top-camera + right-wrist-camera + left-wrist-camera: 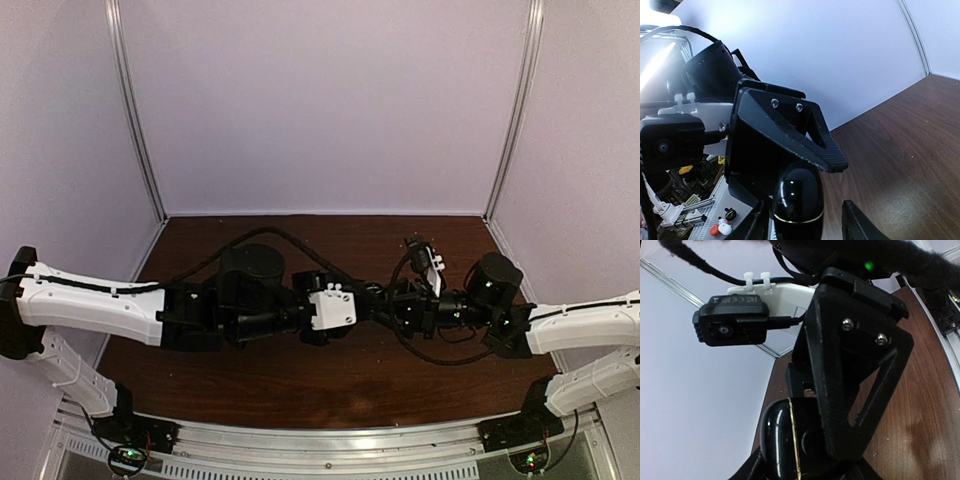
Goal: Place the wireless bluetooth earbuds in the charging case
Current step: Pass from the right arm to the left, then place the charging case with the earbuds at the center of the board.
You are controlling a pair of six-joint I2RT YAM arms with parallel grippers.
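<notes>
The left gripper will next draw the case [797, 200] to the left in the top view, clear of the right gripper, then lower and release it, since the tabletop is below the left gripper.
A glossy black charging case with a gold seam [782, 440] sits closed between my left gripper's [800, 471] fingers. My right gripper's [805, 222] own fingers straddle the same case [797, 200]. Its left finger is against the case, and bare table shows between the case and its right finger. One right finger [855, 380] lies across the case in the left wrist view. One left finger [785, 135] lies over the case in the right wrist view. In the top view both grippers [375, 296] meet above mid-table and hide the case. No earbuds are in view.
The brown wooden table [300, 380] is enclosed by white walls with metal corner posts [140, 120]. Black cables [290, 240] loop over the arms. Small red, white and black figures [722, 225] lie on a grey surface beyond the table edge.
</notes>
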